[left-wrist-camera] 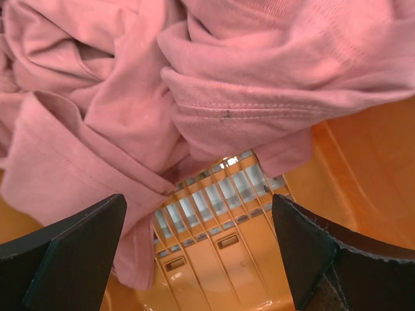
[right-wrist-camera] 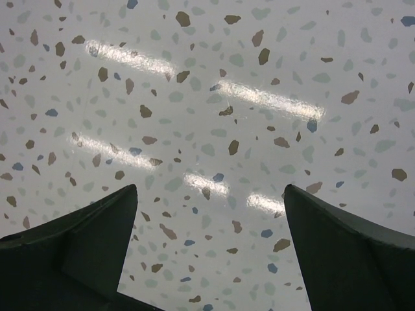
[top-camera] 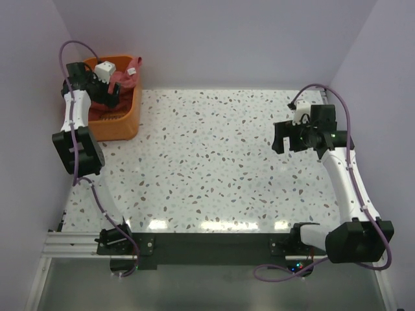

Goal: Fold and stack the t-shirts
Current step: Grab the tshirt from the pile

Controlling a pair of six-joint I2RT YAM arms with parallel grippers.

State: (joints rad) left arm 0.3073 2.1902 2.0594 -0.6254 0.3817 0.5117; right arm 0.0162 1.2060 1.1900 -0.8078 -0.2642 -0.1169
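Observation:
My left gripper should move away from my base onto the stitched hem fold of the pink t-shirt next, with its fingers tilting toward the far basket (top-camera: 120, 124) side.
The dusty pink t-shirts (top-camera: 124, 80) lie crumpled in the orange basket (top-camera: 120, 124) at the table's far left corner. In the left wrist view the pink cloth (left-wrist-camera: 259, 78) fills the upper frame, with the basket's slatted floor (left-wrist-camera: 220, 246) bare below it. My left gripper (left-wrist-camera: 198, 202) is open inside the basket, just short of the cloth; a fold of cloth lies by its left finger (left-wrist-camera: 71, 253). It shows in the top view (top-camera: 109, 96) too. My right gripper (top-camera: 288, 138) is open and empty above the table's right side, and in its wrist view (right-wrist-camera: 211, 189) only tabletop shows.
The speckled terrazzo tabletop (top-camera: 207, 162) spreads between the arms. The basket's orange wall (left-wrist-camera: 369, 168) rises right of my left gripper. Purple walls close in the left, back and right sides. A black rail (top-camera: 207, 243) runs along the near edge.

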